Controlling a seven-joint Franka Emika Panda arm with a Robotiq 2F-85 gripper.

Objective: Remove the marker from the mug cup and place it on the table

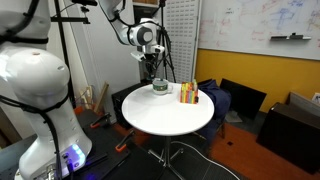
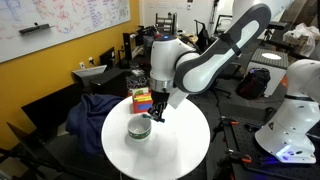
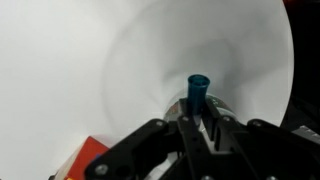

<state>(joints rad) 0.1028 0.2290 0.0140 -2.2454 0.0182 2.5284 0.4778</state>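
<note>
My gripper needs to move back from above the mug cup next, then down to release the marker, as the bare table is below my gripper and nearer my base.
In the wrist view my gripper (image 3: 197,118) is shut on the marker (image 3: 197,90), a short dark blue stick that stands up between the fingers. The mug cup (image 3: 218,104) lies right behind the fingertips and is mostly hidden by them. In both exterior views the gripper (image 1: 152,72) (image 2: 158,108) hangs just above the greenish cup (image 1: 159,87) (image 2: 139,127), which stands on the round white table (image 1: 165,115) (image 2: 175,150). The marker is small but can be made out in the second exterior view.
A red-yellow-orange striped bundle (image 1: 188,94) (image 2: 142,99) stands upright on the table beside the cup; its red corner shows in the wrist view (image 3: 90,150). Chairs, a blue cloth (image 2: 95,105) and a white robot base (image 1: 40,110) surround the table.
</note>
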